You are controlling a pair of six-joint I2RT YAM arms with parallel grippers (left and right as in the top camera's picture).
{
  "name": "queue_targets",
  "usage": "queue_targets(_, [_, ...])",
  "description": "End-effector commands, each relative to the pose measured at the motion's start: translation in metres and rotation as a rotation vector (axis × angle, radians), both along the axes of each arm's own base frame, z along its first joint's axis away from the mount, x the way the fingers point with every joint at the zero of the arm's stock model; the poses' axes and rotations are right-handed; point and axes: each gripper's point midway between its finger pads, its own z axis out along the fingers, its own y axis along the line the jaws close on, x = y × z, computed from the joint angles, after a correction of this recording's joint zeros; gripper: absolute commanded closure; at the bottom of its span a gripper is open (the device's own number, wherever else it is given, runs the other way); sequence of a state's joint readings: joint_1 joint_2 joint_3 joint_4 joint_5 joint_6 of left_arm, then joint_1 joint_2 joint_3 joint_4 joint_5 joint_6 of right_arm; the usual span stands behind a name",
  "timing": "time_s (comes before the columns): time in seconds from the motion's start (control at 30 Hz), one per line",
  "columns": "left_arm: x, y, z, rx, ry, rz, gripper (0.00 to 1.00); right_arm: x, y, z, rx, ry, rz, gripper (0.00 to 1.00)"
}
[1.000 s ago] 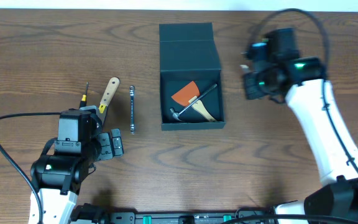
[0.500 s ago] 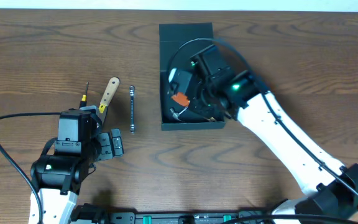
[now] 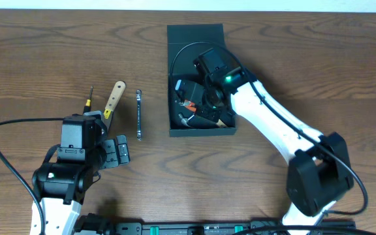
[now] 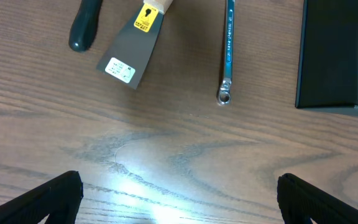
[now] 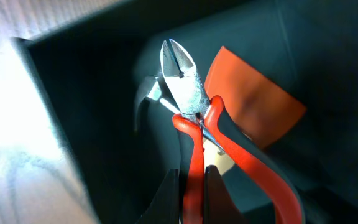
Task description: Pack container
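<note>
The pliers (image 5: 182, 81) are already inside the box's sides. My right gripper will next lower them beside the hammer head on the bottom of the box and release them.
The container (image 3: 201, 132) is a dark teal-black square box standing open at the table's middle, its lid (image 3: 194, 34) folded back. It also shows at the right edge of the left wrist view (image 4: 328, 56). My right gripper (image 3: 198, 98) reaches down into it. In the right wrist view the right gripper (image 5: 191, 180) is shut on one red handle of side-cutting pliers (image 5: 182, 81), held inside the box above an orange scraper blade (image 5: 253, 106) and a hammer head (image 5: 149, 93). My left gripper (image 3: 117, 151) is open and empty over bare wood (image 4: 180, 199), left of the box.
On the table left of the box lie a wrench (image 3: 139, 115) (image 4: 227, 50), a wooden-handled putty knife (image 3: 114, 98) (image 4: 132, 59) and a dark-handled screwdriver (image 3: 89, 98) (image 4: 84, 25), all just ahead of the left gripper.
The right arm has swung from the right of the box leftward and down into it. The left arm and the tools on the table have not moved.
</note>
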State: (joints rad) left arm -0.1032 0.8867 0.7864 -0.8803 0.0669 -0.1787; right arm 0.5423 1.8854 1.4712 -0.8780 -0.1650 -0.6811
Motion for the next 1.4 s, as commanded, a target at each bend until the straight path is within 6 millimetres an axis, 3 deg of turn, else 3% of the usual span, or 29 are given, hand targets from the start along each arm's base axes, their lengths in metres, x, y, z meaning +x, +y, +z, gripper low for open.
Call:
queue_targets(0.0, [0.003,0.001,0.006,0.018,-0.017,-0.009,0.02,0.007,0.001,-0.01,0.03,0.035,0.003,0.99])
queue_targets(0.2, [0.003,0.001,0.006,0.018,-0.017,-0.009,0.02,0.008,-0.008,-0.034,-0.001,0.091,-0.018,0.95])
queue_targets(0.37, [0.003,0.001,0.006,0.018,-0.017,-0.009,0.02,0.007,-0.007,-0.032,0.002,0.093,-0.029,0.78])
queue_targets(0.47, [0.003,0.001,0.006,0.018,-0.017,-0.009,0.02,0.007,-0.007,-0.018,0.022,0.083,-0.065,0.78])
queue_targets(0.57, [0.004,0.001,0.007,0.017,-0.023,-0.009,0.01,0.007,0.001,0.015,0.093,0.045,-0.057,0.75])
queue_targets(0.63, [0.006,0.001,0.008,0.016,-0.031,-0.009,0.01,0.013,0.002,0.044,0.138,-0.006,-0.097,0.5])
queue_targets(0.67, [0.007,0.001,0.009,0.016,-0.039,-0.009,0.01,0.017,0.001,0.058,0.16,-0.031,-0.125,0.22])
queue_targets(0.7, [0.009,0.001,0.01,0.014,-0.046,-0.008,0.02,0.021,-0.002,0.074,0.187,-0.056,-0.158,0.01])
queue_targets(0.77, [0.009,-0.002,0.01,-0.003,-0.045,-0.011,0.02,0.033,-0.014,0.106,0.23,-0.124,-0.254,0.01])
queue_targets(0.9, [0.007,-0.004,0.014,-0.007,-0.036,-0.022,0.01,0.06,-0.064,0.158,0.305,-0.239,-0.533,0.01])
queue_targets(1.03, [0.007,-0.004,0.044,-0.004,-0.009,-0.021,0.01,0.066,-0.121,0.187,0.398,-0.245,-0.785,0.01])
queue_targets(1.13, [0.019,-0.005,0.068,-0.02,0.01,0.011,0.01,0.064,-0.146,0.189,0.428,-0.212,-0.851,0.01])
queue_targets(1.2, [0.029,-0.006,0.073,-0.036,0.053,0.052,0.01,0.062,-0.159,0.184,0.429,-0.178,-0.882,0.01])
queue_targets(1.3, [0.039,-0.007,0.057,-0.049,0.161,0.112,0.02,0.057,-0.173,0.173,0.398,-0.132,-0.923,0.01])
queue_targets(1.37, [0.043,-0.012,0.034,-0.058,0.267,0.112,0.02,0.055,-0.177,0.166,0.381,-0.106,-0.939,0.01])
